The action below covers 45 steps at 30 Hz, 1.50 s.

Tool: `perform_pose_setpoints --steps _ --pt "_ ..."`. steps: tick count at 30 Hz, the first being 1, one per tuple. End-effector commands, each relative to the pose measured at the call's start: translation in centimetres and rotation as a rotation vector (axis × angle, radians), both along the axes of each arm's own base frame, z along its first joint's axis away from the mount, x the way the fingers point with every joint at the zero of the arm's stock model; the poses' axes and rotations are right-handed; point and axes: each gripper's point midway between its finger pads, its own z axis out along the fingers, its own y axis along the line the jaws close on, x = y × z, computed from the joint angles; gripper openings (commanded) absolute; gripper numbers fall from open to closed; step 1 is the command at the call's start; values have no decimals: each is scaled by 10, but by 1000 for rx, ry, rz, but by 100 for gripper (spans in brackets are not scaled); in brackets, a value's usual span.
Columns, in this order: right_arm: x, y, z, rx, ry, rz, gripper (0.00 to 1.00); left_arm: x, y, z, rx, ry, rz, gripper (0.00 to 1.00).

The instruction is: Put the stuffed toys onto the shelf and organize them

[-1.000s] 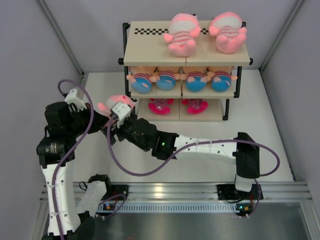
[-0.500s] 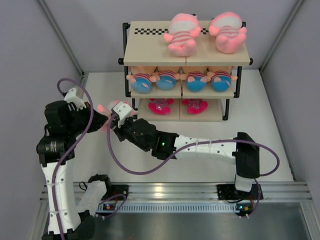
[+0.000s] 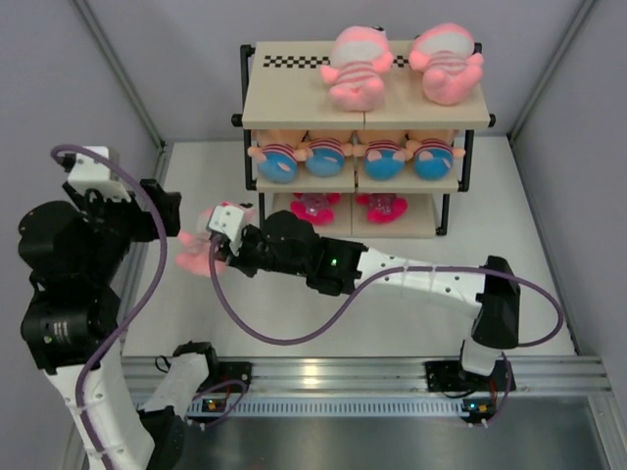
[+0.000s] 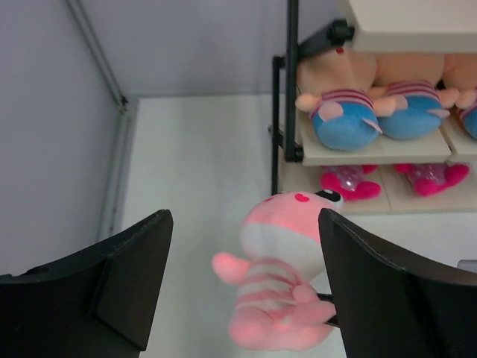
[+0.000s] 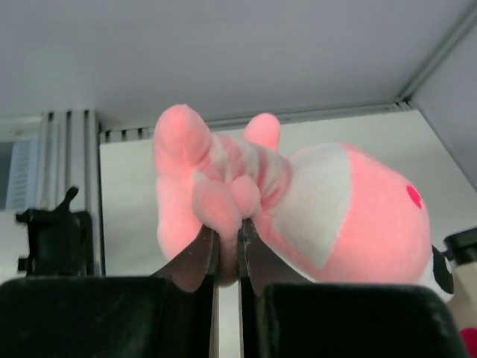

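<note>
My right gripper needs to lift outward next and let go of the toy's small limb over the top board's empty end (image 3: pixel 284 90), which is above my gripper and outward, bare of toys.
A pale pink striped stuffed toy (image 3: pixel 199 250) hangs left of the shelf (image 3: pixel 294 103), above the table. My right gripper (image 3: pixel 219 249) is shut on a small limb of it; in the right wrist view the fingertips (image 5: pixel 206 242) pinch that limb of the toy (image 5: pixel 335 209). My left gripper (image 3: pixel 165 211) stands open just left of the toy and apart from it. In the left wrist view the toy (image 4: pixel 279 287) shows between the wide fingers (image 4: pixel 130 283). Two pink toys (image 3: pixel 358 61) lie on the top board, several dolls (image 3: pixel 279 162) on the middle, two magenta toys (image 3: pixel 315 208) on the bottom.
Grey walls close in the white table (image 3: pixel 509 245) on the left, back and right. The shelf's black posts (image 4: pixel 291 89) stand just right of the held toy. A purple cable (image 3: pixel 265 333) loops under the right arm.
The right gripper shut on the pink toy while the left still held it. The left gripper has since opened, let go and drawn back to the left.
</note>
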Motion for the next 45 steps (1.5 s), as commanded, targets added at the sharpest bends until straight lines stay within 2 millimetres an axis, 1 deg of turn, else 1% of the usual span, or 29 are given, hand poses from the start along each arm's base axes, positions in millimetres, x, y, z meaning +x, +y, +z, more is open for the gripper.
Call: perform_pose_setpoints --steps 1,2,3,4,5,6,7,8,10,11,13,14,16,17,18,19,20,22,27,32,34,35,36,37,38,41,44,45 --pt "-22 -25 131 127 -227 246 0 -21 30 65 141 -184 147 85" --pt "-13 -31 143 117 -288 247 0 -22 33 71 144 -196 165 86" --pt "-8 -34 155 120 -322 253 0 -26 36 79 147 -216 187 87" --pt "-7 -44 186 155 -373 261 0 -32 35 89 146 -244 191 87" --pt "8 -48 197 157 -430 238 0 -34 35 90 145 -246 191 87" --pt "17 -53 208 173 -460 222 0 -33 35 92 143 -249 192 87" --pt "21 -61 232 224 -506 208 0 -33 35 94 142 -254 194 87" --pt "42 -73 242 235 -526 168 0 -29 35 93 142 -248 190 88" --pt "63 -89 261 273 -557 128 0 -26 33 94 138 -246 175 88" --pt "89 -104 266 273 -582 65 0 -24 31 93 135 -242 164 88" --pt "110 -111 263 258 -587 43 0 -17 28 89 123 -225 142 88" --pt "129 -120 259 241 -576 12 0 -15 24 88 118 -220 123 88" --pt "147 -119 248 232 -531 29 0 -7 24 84 110 -198 116 88" --pt "161 -126 243 214 -523 15 0 -3 23 82 106 -189 107 88" --pt "167 -125 231 179 -495 26 0 -1 22 80 100 -182 104 88" --pt "171 -123 226 170 -489 45 0 1 22 78 96 -176 101 88" --pt "177 -125 222 162 -476 43 0 2 21 77 92 -170 93 89" --pt "179 -128 223 176 -460 51 0 8 19 73 83 -153 77 89" --pt "198 -139 228 203 -445 10 0 17 18 66 73 -125 63 89" --pt "213 -145 219 189 -414 -10 0 32 14 56 53 -79 25 89" --pt "215 -147 220 188 -416 -25 11 39 8 49 40 -54 -11 89" --pt "216 -147 219 185 -415 -31 18 44 6 45 32 -37 -28 89" --pt "218 -149 221 186 -418 -50 36 48 3 40 20 -21 -50 89" --pt "216 -152 226 192 -426 -60 45 52 -1 37 15 -11 -71 89" --pt "216 -153 229 200 -438 -67 58 58 -7 32 2 11 -115 89" --pt "214 -158 233 200 -455 -78 77 72 -14 22 -67 54 -150 89" --pt "210 -164 240 203 -466 -93 84 82 -16 14 -80 69 -163 89" --pt "211 -166 240 204 -469 -106 85 84 -16 13 -82 72 -166 89"
